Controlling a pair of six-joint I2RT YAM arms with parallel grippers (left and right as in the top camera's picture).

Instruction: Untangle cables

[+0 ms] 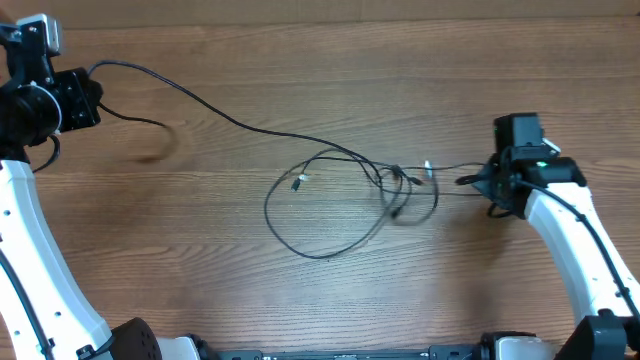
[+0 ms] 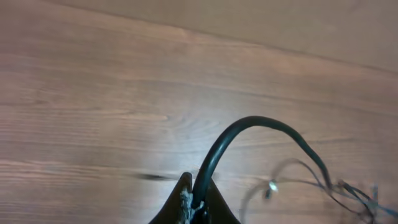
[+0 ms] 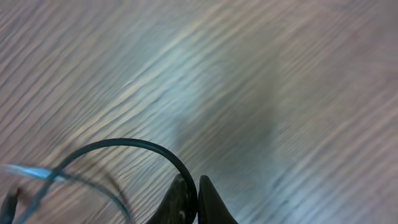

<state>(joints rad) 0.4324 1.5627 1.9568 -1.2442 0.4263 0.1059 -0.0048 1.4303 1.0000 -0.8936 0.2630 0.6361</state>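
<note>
Tangle-free tabletop lies left in the overhead view, so my left gripper should pull the cable there and release it.
Several thin black cables [image 1: 330,205] lie on the wooden table, knotted in a tangle [image 1: 400,185] at the centre right, with a wide loop to its left and silver-tipped plugs [image 1: 299,181]. One cable runs from the tangle up to the far left, where my left gripper [image 1: 92,100] is shut on it; the left wrist view shows the cable [image 2: 249,127] arching out of the jaws [image 2: 196,199]. My right gripper [image 1: 470,181] is shut on a cable end right of the tangle; that cable [image 3: 124,146] curves from its jaws [image 3: 194,196] in the right wrist view.
The wooden table [image 1: 300,60] spreads wide around the cables. The white arm links stand at the left [image 1: 30,250] and right [image 1: 585,250] edges. The arm bases sit along the front edge.
</note>
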